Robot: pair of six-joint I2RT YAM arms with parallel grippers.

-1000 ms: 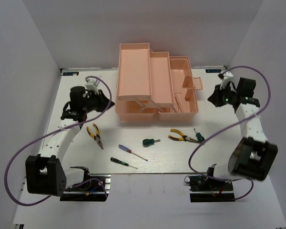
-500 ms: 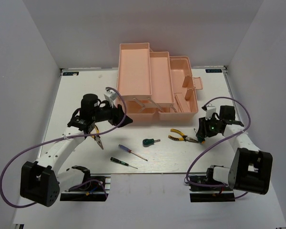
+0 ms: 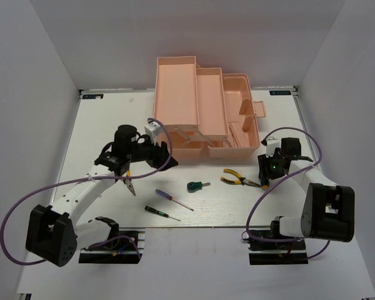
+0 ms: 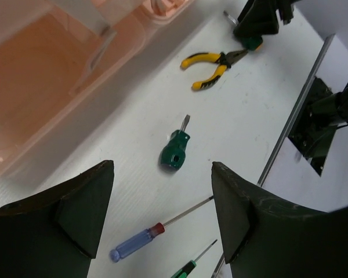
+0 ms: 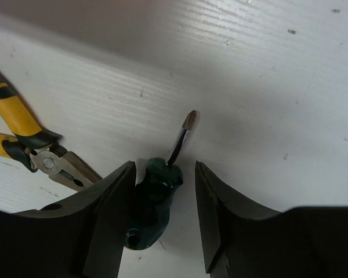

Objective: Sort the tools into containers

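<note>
I will move the open fingers of my left gripper down and to its right in the top view, since the stubby green driver's handle lies there below my gripper.
The pink toolbox [image 3: 203, 109] stands open at the back with its trays fanned out. My left gripper [image 3: 161, 154] hovers open in front of it; its wrist view looks down on a stubby green driver [image 4: 175, 152], a blue-purple-handled screwdriver [image 4: 136, 243] and a thin green-handled screwdriver [image 4: 188, 267]. My right gripper [image 5: 163, 171] is low over the table and open, its jaws either side of a second stubby green driver [image 5: 153, 202]. Yellow-and-black pliers [image 5: 23, 139] lie just left of it. Another pair of pliers [image 3: 126, 180] lies partly under the left arm.
The toolbox wall [image 4: 58, 75] fills the upper left of the left wrist view. The right arm's base plate [image 3: 278, 247] and the left one [image 3: 109, 247] sit at the near table edge. White walls close in on both sides.
Both arms swung in from the table's sides toward the tools. Both grippers went from shut to open. The right one dropped over the stubby driver by the pliers.
</note>
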